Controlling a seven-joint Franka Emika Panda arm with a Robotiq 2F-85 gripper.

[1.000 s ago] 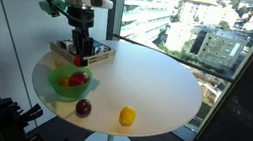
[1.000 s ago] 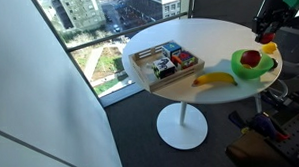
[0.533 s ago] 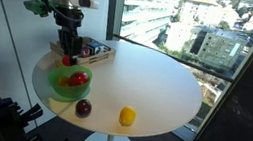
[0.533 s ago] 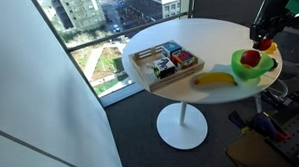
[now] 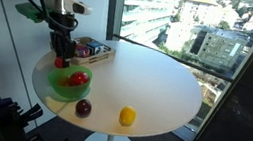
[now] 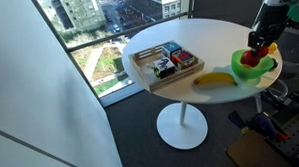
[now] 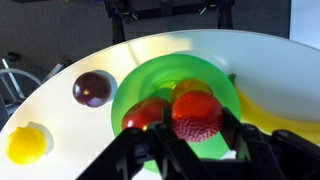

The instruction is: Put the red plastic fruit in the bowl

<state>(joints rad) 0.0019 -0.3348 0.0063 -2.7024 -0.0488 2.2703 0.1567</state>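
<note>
I should lower my gripper a little toward the inside of the green translucent bowl and let go of the red plastic fruit, because the bowl is below my gripper.
My gripper (image 7: 195,128) is shut on the red plastic fruit (image 7: 196,110), a bright red fruit with a dimpled skin, and holds it just above the green translucent bowl (image 7: 130,85). A smooth red round fruit (image 7: 146,113) and an orange one lie inside the bowl. In both exterior views the gripper (image 5: 60,59) (image 6: 252,50) hangs over the bowl (image 5: 49,85) (image 6: 238,71) near the table's edge, with the held fruit (image 5: 62,63) at the bowl's rim height.
A dark maroon fruit (image 7: 92,88) (image 5: 83,106) and a yellow fruit (image 7: 25,143) (image 5: 127,115) lie on the round white table (image 5: 155,80) beside the bowl. A banana (image 6: 215,79) lies by the bowl. A wooden tray of blocks (image 6: 167,63) stands further along the table.
The gripper has moved sideways and down over the bowl, still holding the red fruit. The other fruits have not moved.
</note>
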